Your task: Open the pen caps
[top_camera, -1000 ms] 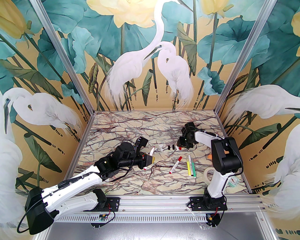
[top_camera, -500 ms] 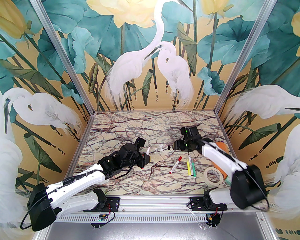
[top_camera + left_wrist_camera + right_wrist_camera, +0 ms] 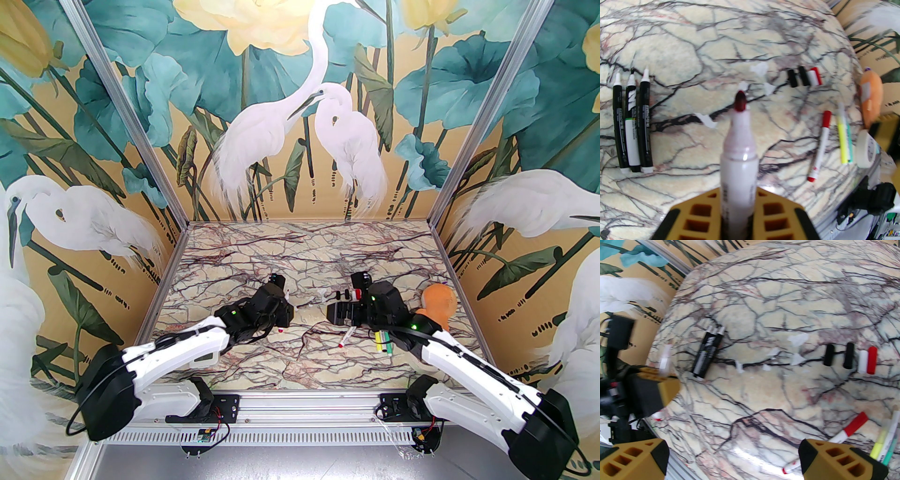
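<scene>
The white marker (image 3: 739, 150) has a bare dark red tip, so the left gripper will next move down onto the tabletop beside the uncapped black markers and release it there.
My left gripper (image 3: 738, 208) is shut on a white marker (image 3: 739, 150) whose dark red tip is bare and points out over the table. In the top view the left gripper (image 3: 282, 322) is left of centre. Loose pen caps lie in a row: two black (image 3: 828, 354) (image 3: 849, 355), one white (image 3: 863, 361), one red (image 3: 872, 360). The same row shows as black caps (image 3: 342, 295) and a red cap (image 3: 358, 294). My right gripper (image 3: 740, 458) stands open and holds nothing, just in front of that row (image 3: 340, 311). A red-capped marker (image 3: 821, 145) lies nearby.
Three uncapped black markers (image 3: 630, 121) lie side by side on the left. Yellow and green markers (image 3: 843, 138) lie right of the red one. A tape roll (image 3: 866, 150) and an orange plush toy (image 3: 438, 302) sit at the right. White scraps (image 3: 798, 339) dot the middle.
The right gripper opened, left the red cap at the row's right end and pulled back toward the near side. The left gripper shifted a little to the left, still holding the marker.
</scene>
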Robot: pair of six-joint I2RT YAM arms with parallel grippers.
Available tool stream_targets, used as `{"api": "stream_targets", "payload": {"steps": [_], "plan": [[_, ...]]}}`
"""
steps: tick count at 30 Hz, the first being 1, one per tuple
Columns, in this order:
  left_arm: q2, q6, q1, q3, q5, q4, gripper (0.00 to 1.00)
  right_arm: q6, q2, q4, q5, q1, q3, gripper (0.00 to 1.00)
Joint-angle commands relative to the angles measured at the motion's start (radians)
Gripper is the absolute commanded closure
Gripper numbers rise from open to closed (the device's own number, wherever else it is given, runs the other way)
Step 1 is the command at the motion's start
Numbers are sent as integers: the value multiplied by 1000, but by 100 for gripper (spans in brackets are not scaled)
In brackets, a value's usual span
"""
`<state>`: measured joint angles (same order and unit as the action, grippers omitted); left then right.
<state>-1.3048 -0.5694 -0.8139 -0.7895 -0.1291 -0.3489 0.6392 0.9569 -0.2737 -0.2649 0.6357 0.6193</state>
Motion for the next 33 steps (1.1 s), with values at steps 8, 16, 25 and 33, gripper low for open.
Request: {"api": "stream_targets", "payload": {"steps": [8, 16, 25, 33], "plan": [[-245, 14, 43, -135, -104, -6, 92, 64, 1, 99, 89, 80, -10, 1], [-392, 55, 79, -197, -138, -22, 91, 82, 45, 97, 177, 138, 7, 1], [-480, 100, 103, -239, -164, -23, 87, 80, 87, 82, 192, 162, 20, 0], [-538, 96, 105, -272, -191, -41, 83, 80, 87, 63, 199, 165, 22, 1]]}}
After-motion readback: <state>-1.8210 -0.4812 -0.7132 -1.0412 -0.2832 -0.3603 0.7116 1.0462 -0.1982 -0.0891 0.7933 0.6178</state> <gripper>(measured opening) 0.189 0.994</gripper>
